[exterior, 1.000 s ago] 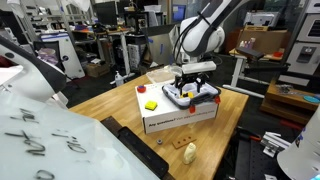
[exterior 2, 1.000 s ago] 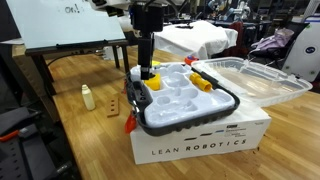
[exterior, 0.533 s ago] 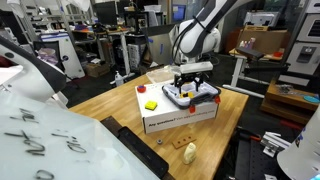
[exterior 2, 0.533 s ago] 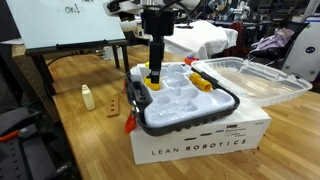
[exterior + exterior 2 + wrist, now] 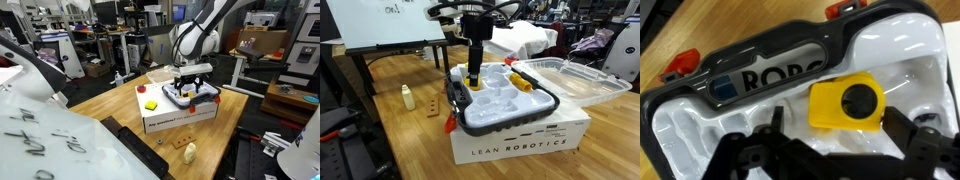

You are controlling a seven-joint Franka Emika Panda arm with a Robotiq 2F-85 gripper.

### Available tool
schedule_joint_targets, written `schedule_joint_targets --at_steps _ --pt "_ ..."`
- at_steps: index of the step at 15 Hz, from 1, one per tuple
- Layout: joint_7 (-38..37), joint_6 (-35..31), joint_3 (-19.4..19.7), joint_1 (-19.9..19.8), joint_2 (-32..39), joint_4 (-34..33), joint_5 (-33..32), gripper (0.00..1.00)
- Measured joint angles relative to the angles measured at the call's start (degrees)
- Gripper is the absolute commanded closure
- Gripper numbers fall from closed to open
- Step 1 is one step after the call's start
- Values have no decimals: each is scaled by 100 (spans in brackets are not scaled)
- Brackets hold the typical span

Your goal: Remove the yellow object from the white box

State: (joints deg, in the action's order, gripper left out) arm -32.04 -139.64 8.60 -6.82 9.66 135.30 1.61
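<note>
I should close my gripper next onto the opposite sides of the yellow tape measure (image 5: pixel 190 95) (image 5: pixel 846 103), because it sits between my open fingers.
The white box (image 5: pixel 548 102) is a shallow tray with dark-grey edges and a moulded white inside. It sits on top of a printed carton and shows in both exterior views (image 5: pixel 209 97). The yellow object (image 5: pixel 847 104), a chunky block with a dark round hole, lies in a pocket of the tray (image 5: pixel 910 50) beside the edge with the handle. My gripper (image 5: pixel 838 135) points straight down into the tray (image 5: pixel 474 72). It is open, with one finger on each side of the yellow block. The right finger is close to the block's edge.
The white carton (image 5: pixel 520 142) with dark print carries the tray and a flat yellow piece (image 5: pixel 150 105). Another yellow-orange piece (image 5: pixel 523 82) lies in the tray. A clear plastic lid (image 5: pixel 575 78) lies behind. A cream bottle (image 5: pixel 189 152) stands on the wooden table.
My gripper has come down a little into the tray, closer around the yellow block. The block and the tray have not moved.
</note>
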Motion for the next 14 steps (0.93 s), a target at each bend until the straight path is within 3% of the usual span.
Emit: schedule_joint_targets --at_steps 8,10,11,14 --pt "0 0 -2 156 0 1 0 3" --pt "0 0 -3 170 2 3 5 28" --pt "1 0 -3 174 5 5 9 31" --pt "14 0 -7 183 9 9 78 52"
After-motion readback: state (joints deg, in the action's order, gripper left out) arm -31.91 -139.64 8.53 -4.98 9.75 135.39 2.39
